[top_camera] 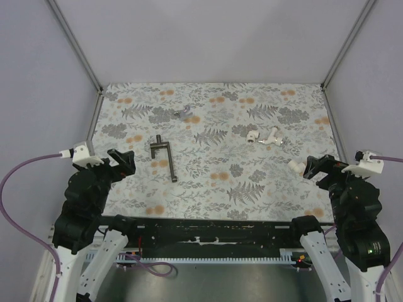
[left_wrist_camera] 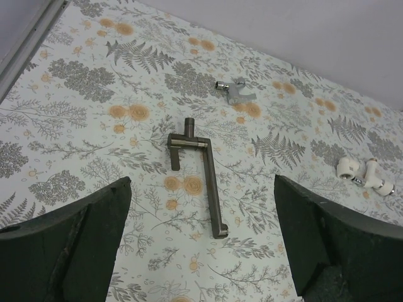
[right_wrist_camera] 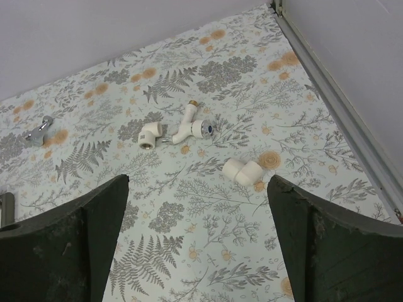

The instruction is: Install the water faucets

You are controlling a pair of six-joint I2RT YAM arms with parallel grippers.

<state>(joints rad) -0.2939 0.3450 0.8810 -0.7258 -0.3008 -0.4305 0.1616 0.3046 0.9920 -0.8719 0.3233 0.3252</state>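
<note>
The bent tap's far arm point(top_camera: 274, 133) point(right_wrist_camera: 189, 114) points clear of the white elbow beside it, so the robot's right gripper will move outward and down onto that slim arm.
Three small white faucet pieces lie on the floral table at the right. A white elbow point(top_camera: 252, 135) point(right_wrist_camera: 148, 134) lies next to a bent tap with a silvery end point(top_camera: 272, 137) point(right_wrist_camera: 189, 128). A second white elbow point(top_camera: 296, 166) point(right_wrist_camera: 242, 171) lies nearer, just ahead of my right gripper point(top_camera: 315, 167) point(right_wrist_camera: 198, 245), which is open and empty. My left gripper point(top_camera: 123, 161) point(left_wrist_camera: 201, 251) is open and empty at the near left. The left wrist view shows two of the white pieces point(left_wrist_camera: 362, 175) at its right edge.
A dark T-shaped metal tool point(top_camera: 165, 157) point(left_wrist_camera: 201, 170) lies ahead of the left gripper. A tiny grey metal piece point(top_camera: 183, 113) point(left_wrist_camera: 236, 92) point(right_wrist_camera: 39, 129) lies at the far middle. Grey walls with metal rails point(top_camera: 93, 129) bound the table on the left, right and far sides.
</note>
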